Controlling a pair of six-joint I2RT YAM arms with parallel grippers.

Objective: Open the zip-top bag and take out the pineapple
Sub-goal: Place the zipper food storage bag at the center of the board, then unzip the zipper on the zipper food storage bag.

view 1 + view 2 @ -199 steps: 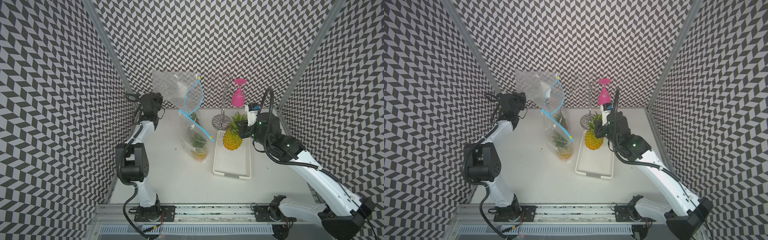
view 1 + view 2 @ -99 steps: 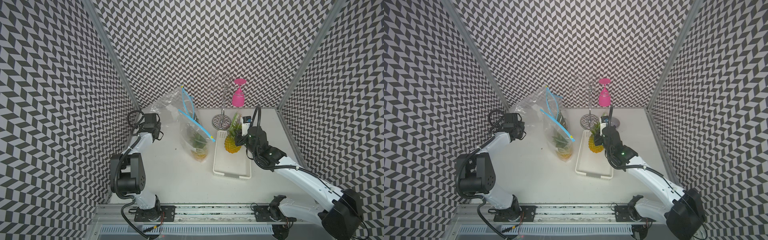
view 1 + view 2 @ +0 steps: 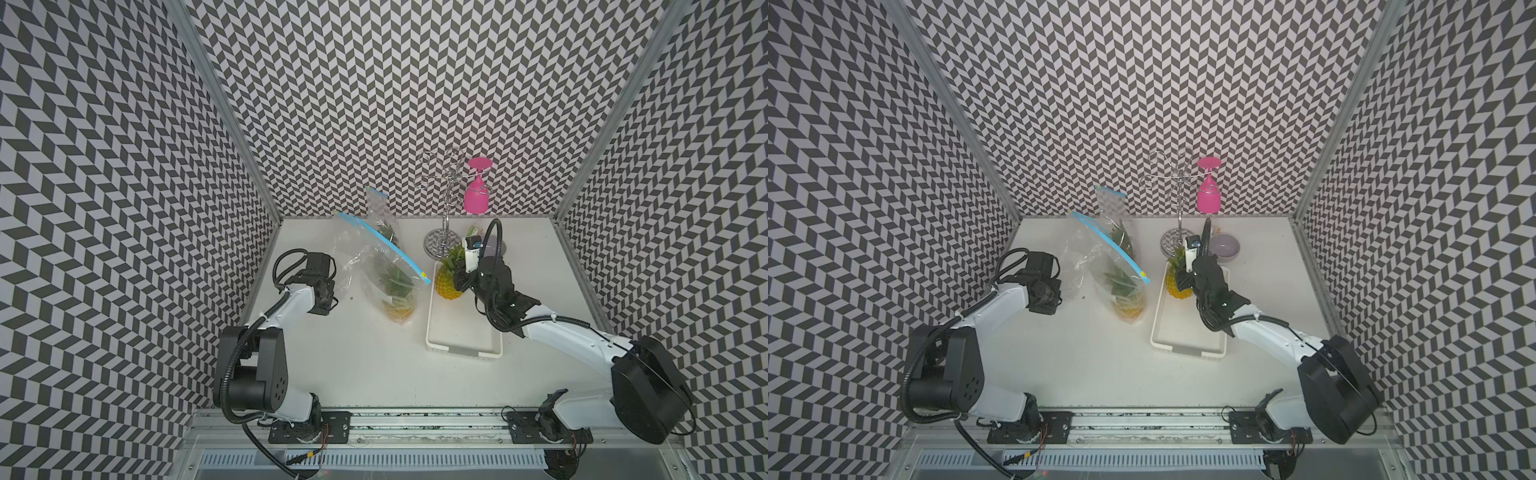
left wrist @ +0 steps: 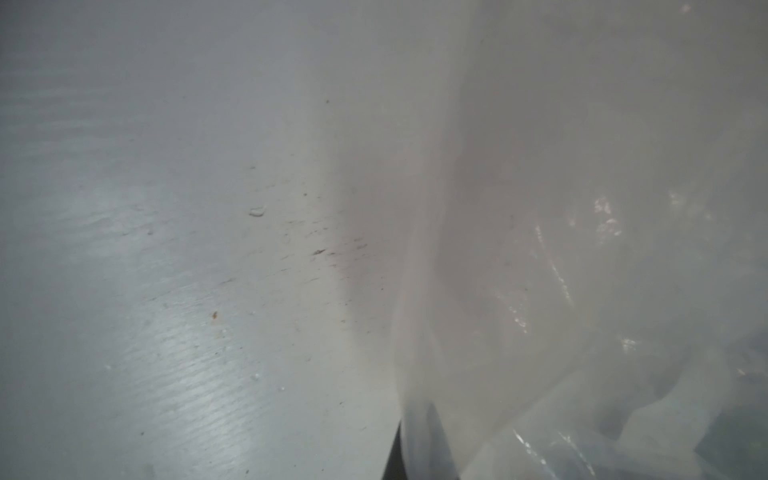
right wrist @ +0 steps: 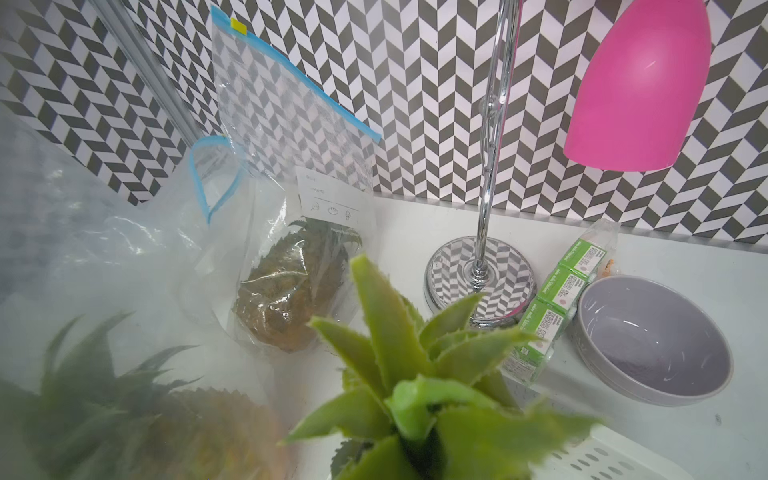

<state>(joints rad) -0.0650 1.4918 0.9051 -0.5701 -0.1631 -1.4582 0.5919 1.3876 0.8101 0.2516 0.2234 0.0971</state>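
The clear film (image 4: 540, 249) in my left gripper belongs to the emptied bag, which already slumps on the tabletop, so my left gripper will next move gently down and a little back toward my base and let go of the film.
The yellow pineapple (image 3: 448, 286) (image 3: 1177, 287) stands upright, out of the bag, at the far end of the white tray (image 3: 463, 354) (image 3: 1187, 348). My right gripper (image 3: 459, 281) (image 3: 1184, 277) is shut on it just under the crown. In the right wrist view the green crown (image 5: 415, 399) hides the jaws. The emptied zip-top bag (image 3: 351, 253) (image 3: 1077, 253) slumps on the table left of the tray, its blue mouth (image 5: 212, 178) open. My left gripper (image 3: 328, 301) (image 3: 1051, 303) is shut on that bag's clear film (image 4: 540, 249), low over the table.
Two more bags with pineapples stand near the empty one: one (image 3: 399, 291) next to the tray, one (image 5: 291, 291) leaning on the back wall. Behind the tray are a chrome rack (image 3: 446, 208) with a pink glass (image 3: 476, 195), a grey bowl (image 3: 1224, 247) and green cartons (image 5: 557, 299).
The left arm has come down from the back wall with the empty bag, which has collapsed onto the table. The right arm has lowered the pineapple to the tray's far end.
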